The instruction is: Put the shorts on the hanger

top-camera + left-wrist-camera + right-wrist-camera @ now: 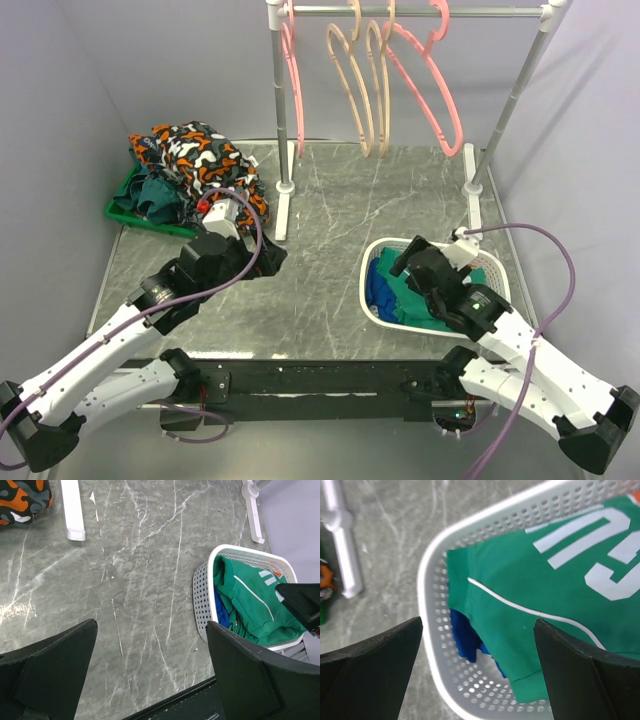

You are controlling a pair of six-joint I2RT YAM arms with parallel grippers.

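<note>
Bare table is below my left gripper, so I will move the gripper outward and to the left in the top view, then down onto the shorts' heaped fold (192, 166).
The shorts (200, 158), printed in orange, black, grey and white, lie heaped on a green tray (122, 208) at the back left; a corner of them shows in the left wrist view (24, 499). Two pink hangers hang on the rail, one at the left (291, 90) and one at the right (432, 85). My left gripper (272, 258) is open and empty over bare table (151, 630), to the right of the shorts. My right gripper (405, 262) is open and empty over the white basket (478, 625).
The white basket (375, 250) holds a green jersey (545, 580) and blue cloth (465, 635). Beige hangers (362, 95) hang between the pink ones. The rack's posts and feet (284, 205) stand at the back of the table, one post near the middle and one at the right. Dark teal clothes (160, 195) lie under the shorts.
</note>
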